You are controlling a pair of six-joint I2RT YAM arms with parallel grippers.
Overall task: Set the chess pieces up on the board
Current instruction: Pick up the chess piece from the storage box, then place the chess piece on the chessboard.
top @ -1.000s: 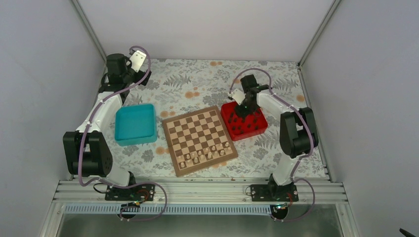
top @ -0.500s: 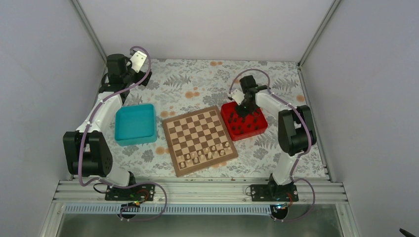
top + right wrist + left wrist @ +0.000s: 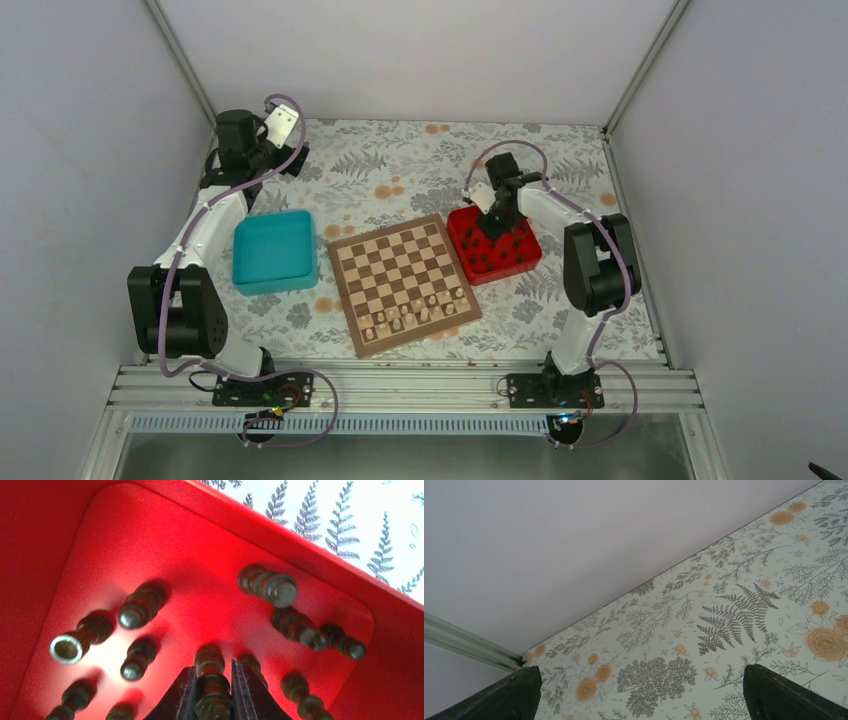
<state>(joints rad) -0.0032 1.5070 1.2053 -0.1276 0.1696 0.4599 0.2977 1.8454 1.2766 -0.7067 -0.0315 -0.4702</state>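
I should raise my right gripper, move it to the left in the top view and lower it to release the dark piece on the board's far row [image 3: 396, 239], because that row is empty.
The board [image 3: 395, 255] lies at the table's middle. Several dark chess pieces [image 3: 141, 605] stand in the red tray [image 3: 50, 535] to the board's right [image 3: 508, 270]. My right gripper [image 3: 492, 222] reaches down into that tray. In the right wrist view it [image 3: 212, 672] is shut on one dark chess piece [image 3: 209, 660], a finger pressed to each side. More dark pieces [image 3: 267, 585] stand close around it. My left gripper [image 3: 293, 158] hangs at the far left corner, away from the board. Its fingers [image 3: 514, 692] stand wide open over bare floral cloth, with nothing between them.
A teal tray [image 3: 272, 250] sits left of the board. Several pale cream chessmen [image 3: 420, 312] stand on the board's near rows. White walls close in the back and both sides. The arms' bases are bolted to the metal rail at the near edge.
My right gripper's jaws have closed from wide apart onto the dark piece inside the red tray. The left arm has not moved.
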